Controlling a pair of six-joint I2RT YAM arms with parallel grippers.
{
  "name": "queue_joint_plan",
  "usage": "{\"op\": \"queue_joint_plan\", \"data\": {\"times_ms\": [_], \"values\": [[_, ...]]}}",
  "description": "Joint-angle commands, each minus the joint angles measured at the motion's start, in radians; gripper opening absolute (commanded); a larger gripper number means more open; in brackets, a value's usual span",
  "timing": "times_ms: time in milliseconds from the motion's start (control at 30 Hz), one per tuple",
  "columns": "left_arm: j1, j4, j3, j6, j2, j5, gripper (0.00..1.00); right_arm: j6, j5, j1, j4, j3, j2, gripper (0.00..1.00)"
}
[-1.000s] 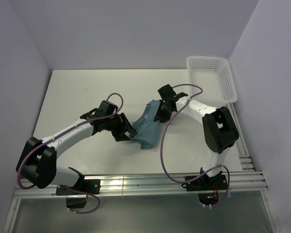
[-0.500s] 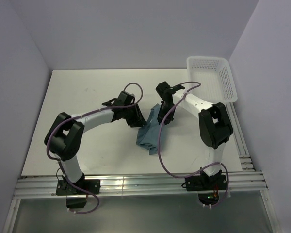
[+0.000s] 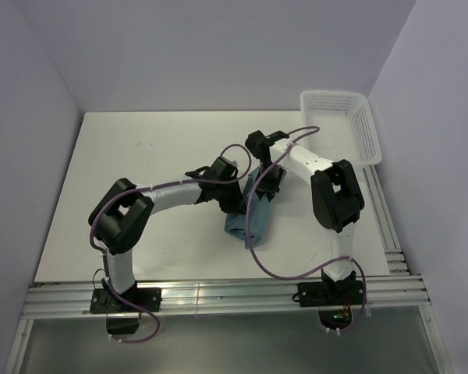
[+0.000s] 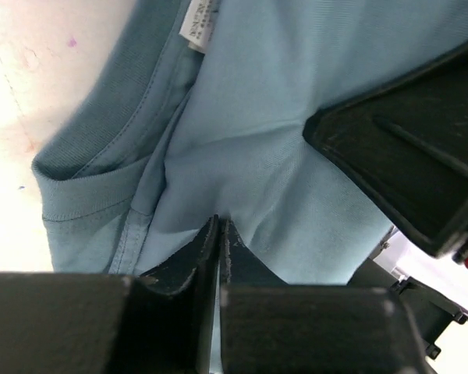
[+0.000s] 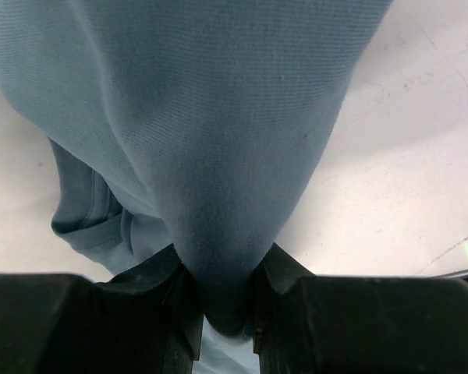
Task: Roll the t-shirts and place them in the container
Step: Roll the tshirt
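I should move my right gripper back toward my base next and then release the thick fold, since the fold is still pinched between its fingers and has to come free before that gripper can grip the t-shirt [image 3: 254, 225] elsewhere.
The teal t-shirt [image 3: 238, 224] lies bunched in a narrow heap on the white table [image 3: 164, 237], right of centre. My left gripper [image 3: 235, 192] is at its left upper side, shut on a thin fold of cloth; in the left wrist view the jaws [image 4: 221, 227] meet with the t-shirt [image 4: 265, 140] pinched at their tips. My right gripper [image 3: 266, 185] is at the heap's right upper side. In the right wrist view it [image 5: 222, 284] is shut on a thick fold of the t-shirt [image 5: 218, 117]. The collar and label [image 4: 199, 23] show.
A white mesh basket [image 3: 334, 94] stands at the table's far right corner. Purple cables [image 3: 257, 241] loop from both arms over the table and the shirt. Metal rails [image 3: 218, 300] run along the near edge. Walls close the left, back and right sides.
My left arm has swung right and closed in on the shirt beside the right gripper. The shirt has been drawn into a narrower, tighter bunch and shifted slightly right.
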Motion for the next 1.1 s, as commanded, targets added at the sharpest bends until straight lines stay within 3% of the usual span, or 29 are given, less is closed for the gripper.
{"op": "queue_joint_plan", "data": {"times_ms": [0, 133, 467, 600, 867, 1067], "values": [[-0.008, 0.046, -0.001, -0.02, 0.006, 0.009, 0.08, 0.049, 0.073, 0.011, -0.065, 0.036, 0.008, 0.0], [-0.031, 0.026, -0.008, -0.026, 0.022, -0.017, 0.0, 0.074, 0.106, 0.02, -0.151, 0.105, 0.062, 0.0], [-0.053, 0.039, -0.103, -0.08, -0.053, -0.139, 0.01, 0.12, 0.099, 0.032, -0.22, 0.174, 0.139, 0.0], [-0.034, 0.052, -0.153, -0.08, -0.138, -0.135, 0.07, 0.123, 0.116, 0.034, -0.223, 0.165, 0.145, 0.0], [0.016, -0.003, -0.239, 0.008, -0.374, -0.147, 0.31, 0.14, 0.147, 0.045, -0.27, 0.188, 0.174, 0.0], [0.006, 0.073, -0.262, 0.029, -0.419, -0.107, 0.31, 0.137, 0.144, 0.066, -0.287, 0.193, 0.182, 0.0]]}}
